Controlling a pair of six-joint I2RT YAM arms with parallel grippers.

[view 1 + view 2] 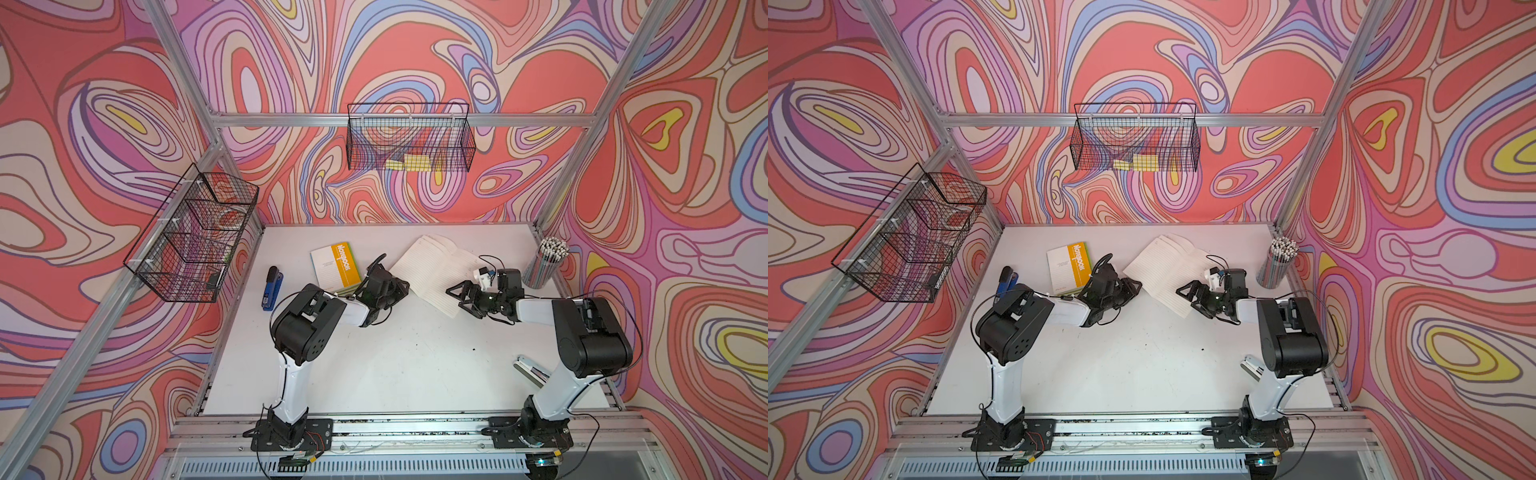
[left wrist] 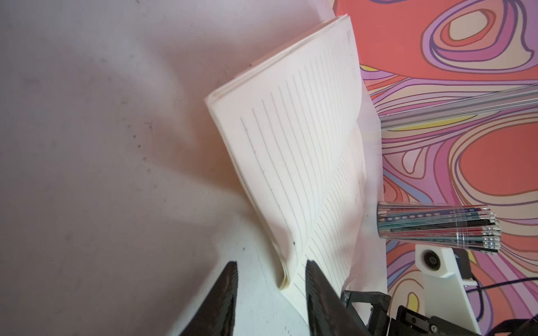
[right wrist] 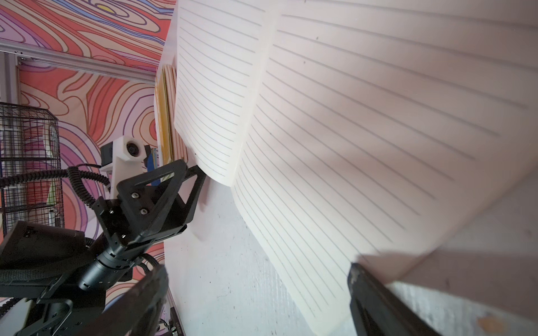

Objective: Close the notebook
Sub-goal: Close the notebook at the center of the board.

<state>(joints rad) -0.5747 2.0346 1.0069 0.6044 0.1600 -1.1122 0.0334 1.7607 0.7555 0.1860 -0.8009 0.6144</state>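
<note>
The near end [image 1: 411,289] [image 2: 284,278] of the open notebook's middle fold stands just between the open fingers of my left gripper. I will next ease that gripper slightly outward and close its fingers on that end of the fold.
The notebook [image 1: 432,266] [image 1: 1167,266] lies open at the back of the white table [image 1: 395,365], showing lined cream pages; in both top views it sits between my two grippers. My left gripper [image 1: 401,286] is at its near edge. In the left wrist view the jaws [image 2: 271,263] are open, with the near end of the open notebook's middle fold in the gap, close to one finger and not pinched. My right gripper [image 1: 455,297] hovers over the near right corner, open wide [image 3: 257,267], with the right-hand page [image 3: 364,131] beside one finger [image 3: 375,299].
A closed orange-and-white notebook [image 1: 334,266] and a blue stapler [image 1: 272,289] lie to the left. A cup of pencils [image 1: 544,262] stands at the back right. A white stapler [image 1: 530,370] lies by the right arm. Wire baskets hang at the back [image 1: 409,139] and left [image 1: 191,237].
</note>
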